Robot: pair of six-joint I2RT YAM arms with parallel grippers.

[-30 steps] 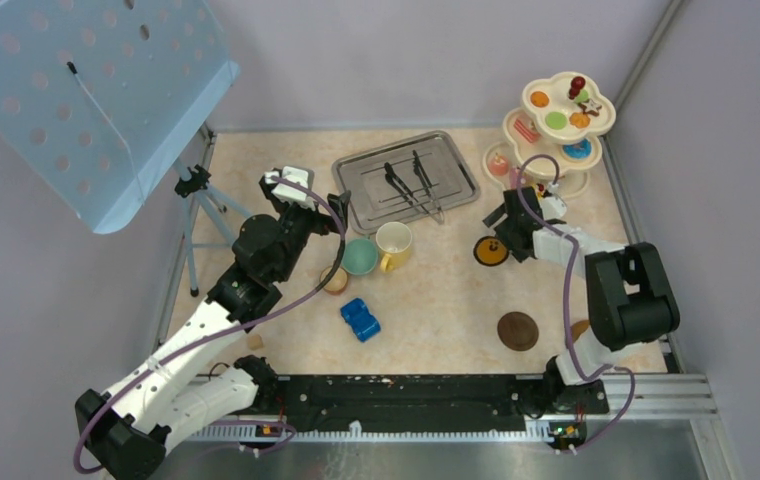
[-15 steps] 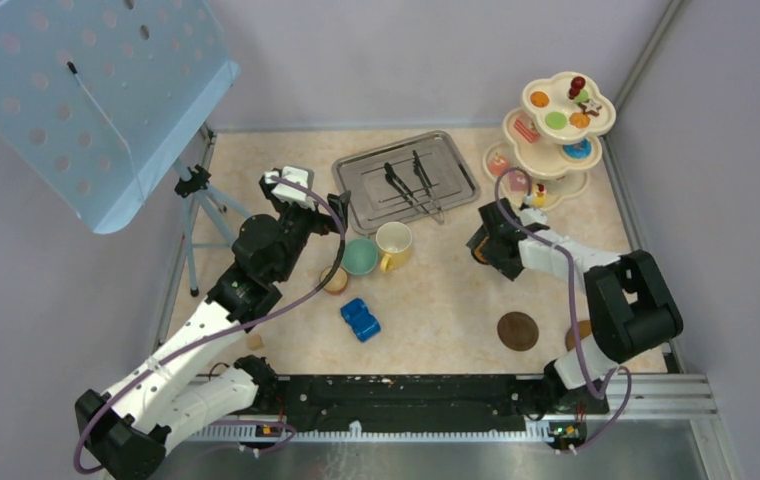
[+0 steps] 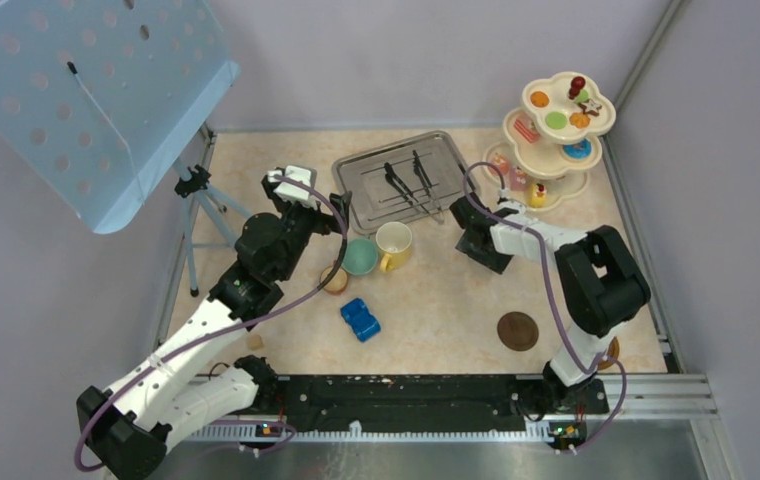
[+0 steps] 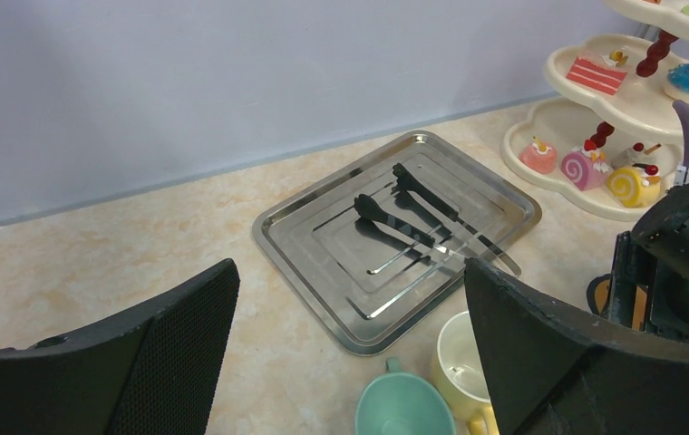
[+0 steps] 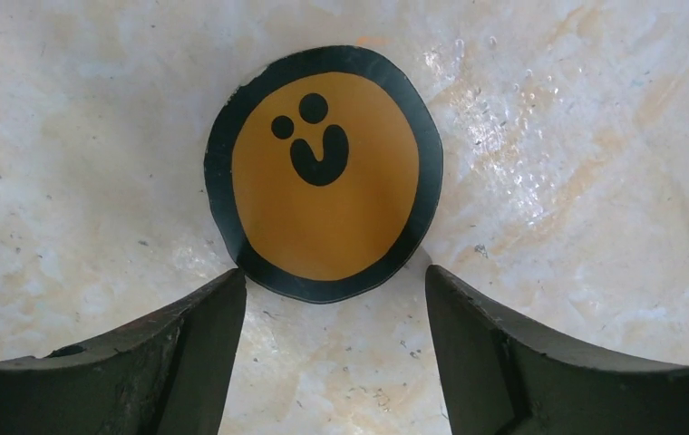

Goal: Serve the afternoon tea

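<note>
My right gripper is to rise next, cross over to the left in the top view, past the mug (image 3: 393, 243), to the brown cup and go down onto the cup's car-side rim (image 3: 343, 289).
An orange coaster with a black rim and a drawn face (image 5: 323, 172) lies flat on the table. My right gripper (image 5: 332, 275) is open just above it, with its fingertips (image 5: 218, 304) at the coaster's near edge. In the top view the right gripper (image 3: 473, 232) hides that coaster. My left gripper (image 4: 350, 267) is open and empty above the teal cup (image 3: 360, 256) and the yellow-and-cream mug (image 3: 393, 243). A small brown cup (image 3: 335, 281) stands beside them. The cream three-tier stand (image 3: 546, 150) holds several toy cakes (image 4: 540, 156).
A steel tray (image 3: 356, 190) with a pair of black-tipped tongs (image 3: 406, 178) sits at the back middle. A blue toy car (image 3: 360, 319) and a brown coaster (image 3: 517, 331) lie nearer the front. A blue perforated board on a tripod (image 3: 201, 200) stands at the left.
My right arm has swung left and come over the orange coaster, which showed in the top view a second ago and is now covered. The left arm has not moved.
</note>
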